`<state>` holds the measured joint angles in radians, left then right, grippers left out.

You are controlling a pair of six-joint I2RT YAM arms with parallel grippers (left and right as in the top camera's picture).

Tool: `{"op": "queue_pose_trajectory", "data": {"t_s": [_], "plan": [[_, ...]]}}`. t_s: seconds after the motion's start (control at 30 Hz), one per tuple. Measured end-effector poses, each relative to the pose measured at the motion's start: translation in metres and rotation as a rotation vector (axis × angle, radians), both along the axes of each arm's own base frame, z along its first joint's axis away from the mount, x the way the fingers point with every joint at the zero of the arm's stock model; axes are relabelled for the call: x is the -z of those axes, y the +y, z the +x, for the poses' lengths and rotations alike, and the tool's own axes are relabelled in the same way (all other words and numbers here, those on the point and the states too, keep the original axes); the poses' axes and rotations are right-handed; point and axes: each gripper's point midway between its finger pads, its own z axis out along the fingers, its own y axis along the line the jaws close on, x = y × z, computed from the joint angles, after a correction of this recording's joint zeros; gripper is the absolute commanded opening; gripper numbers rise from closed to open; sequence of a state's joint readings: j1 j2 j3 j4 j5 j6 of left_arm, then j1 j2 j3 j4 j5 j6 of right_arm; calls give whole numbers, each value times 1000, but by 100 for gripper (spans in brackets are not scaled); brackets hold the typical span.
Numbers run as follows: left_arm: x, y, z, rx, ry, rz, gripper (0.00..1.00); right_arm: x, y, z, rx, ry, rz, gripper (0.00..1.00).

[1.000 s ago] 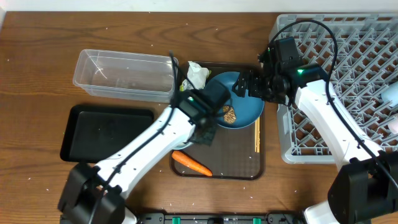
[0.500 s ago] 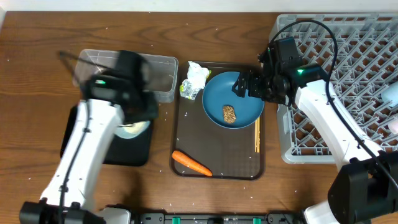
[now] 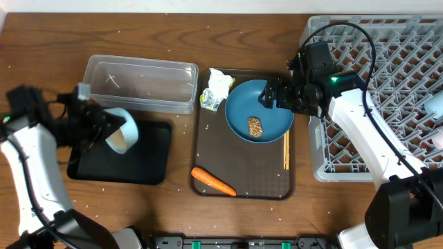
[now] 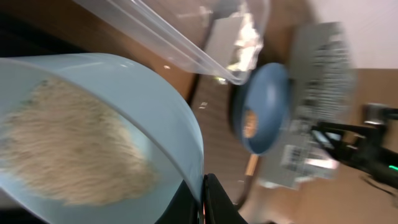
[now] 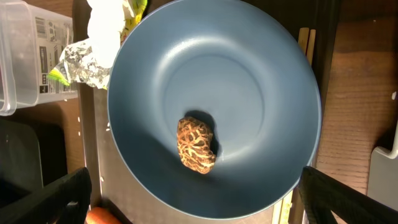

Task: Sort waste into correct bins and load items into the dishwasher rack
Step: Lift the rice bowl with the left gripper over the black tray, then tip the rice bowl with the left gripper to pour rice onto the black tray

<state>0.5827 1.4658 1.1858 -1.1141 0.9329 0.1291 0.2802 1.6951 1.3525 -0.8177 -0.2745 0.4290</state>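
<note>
My left gripper next tilts and lowers the light blue bowl into the black tray's end (image 3: 151,147) by the brown serving tray (image 3: 242,162). It releases the bowl's rim there, since that end lies empty.
My left gripper (image 3: 109,129) is shut on the rim of the light blue bowl (image 3: 122,131), which is tipped on its side above the black tray (image 3: 151,158). In the left wrist view the rice (image 4: 74,146) clings inside the bowl (image 4: 143,93), and the gripper (image 4: 204,198) pinches its edge. Over the dark-blue plate (image 3: 270,114) my right gripper (image 3: 271,97) hangs open, a finger to either side. In the right wrist view, between the two fingers of that gripper (image 5: 194,180), the plate (image 5: 249,74) carries the brown lump (image 5: 196,144). The carrot (image 3: 213,182), the wrapper (image 3: 217,88) and the chopsticks (image 3: 286,149) lie on the brown serving tray (image 3: 242,162).
The clear tub (image 3: 138,83) stands behind the black tray. The grey dishwasher rack (image 3: 387,83) fills the right side, close behind my right arm, with pale items at its right edge. White grains are scattered over the wooden table (image 3: 41,55).
My left arm has swung from the serving tray to the far left, carrying the bowl over the black tray and tipping it. The right arm has not moved.
</note>
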Motion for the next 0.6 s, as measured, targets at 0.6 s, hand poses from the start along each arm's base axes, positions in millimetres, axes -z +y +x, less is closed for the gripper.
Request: {"op": "queue_pose_trajectory", "data": {"t_s": [0.6], "plan": [[15, 2, -41, -147, -435, -367, 6, -1, 1, 2, 0, -11, 4, 99]]}}
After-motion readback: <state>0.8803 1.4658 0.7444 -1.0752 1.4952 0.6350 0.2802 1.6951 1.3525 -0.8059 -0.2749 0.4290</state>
